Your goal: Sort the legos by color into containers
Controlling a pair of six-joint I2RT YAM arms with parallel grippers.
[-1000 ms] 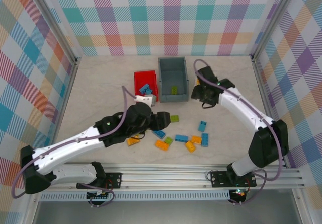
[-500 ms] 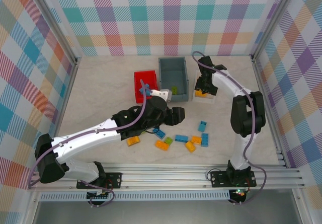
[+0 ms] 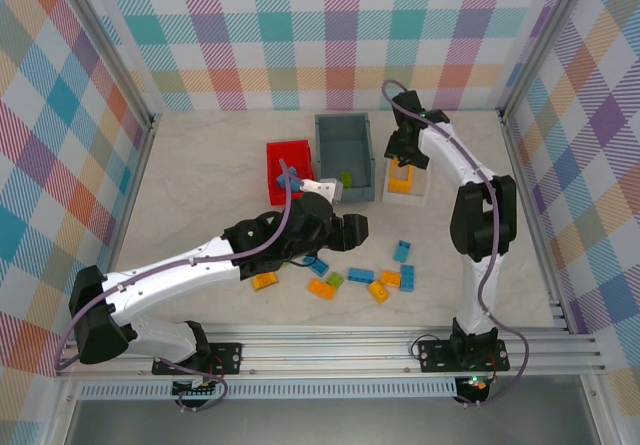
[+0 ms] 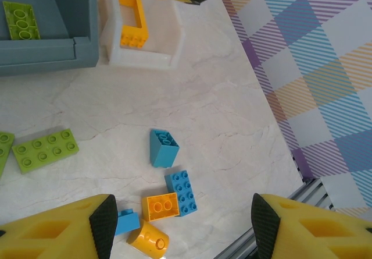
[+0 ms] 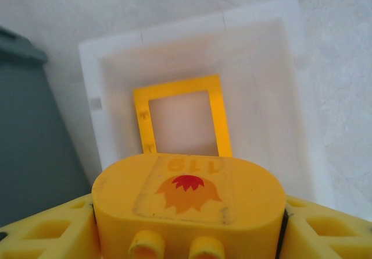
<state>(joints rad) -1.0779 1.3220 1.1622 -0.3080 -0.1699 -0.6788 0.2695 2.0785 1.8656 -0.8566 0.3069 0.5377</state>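
My right gripper lowers over the orange frame piece in the white tray next and releases the rounded yellow lego there, since that piece's color nearly matches.
My right gripper (image 5: 189, 227) is shut on a rounded yellow lego (image 5: 189, 195) with a flame sticker. It hangs over the white tray (image 5: 93, 105), where an orange frame piece (image 5: 142, 119) lies. In the top view that gripper (image 3: 405, 152) is at the tray's (image 3: 423, 190) far end. My left gripper (image 4: 183, 227) is open with nothing between its fingers. It hovers over loose legos: a blue brick (image 4: 163, 148), a blue plate (image 4: 182, 192), an orange brick (image 4: 160, 206) and an orange cylinder (image 4: 149, 241). From above, it (image 3: 350, 230) is near a lime brick (image 3: 346, 235).
The red bin (image 3: 272, 165) holds blue legos and the grey bin (image 3: 322, 160) holds a lime one (image 4: 21, 20). Several blue, orange and lime bricks lie scattered around (image 3: 360, 275) near the front. A lime plate (image 4: 46, 149) lies left of my left gripper. Side walls enclose the table.
The left arm swung right and forward over the loose bricks, then stopped. The right arm drew back toward the rear, carrying the yellow lego over the tray's far end.
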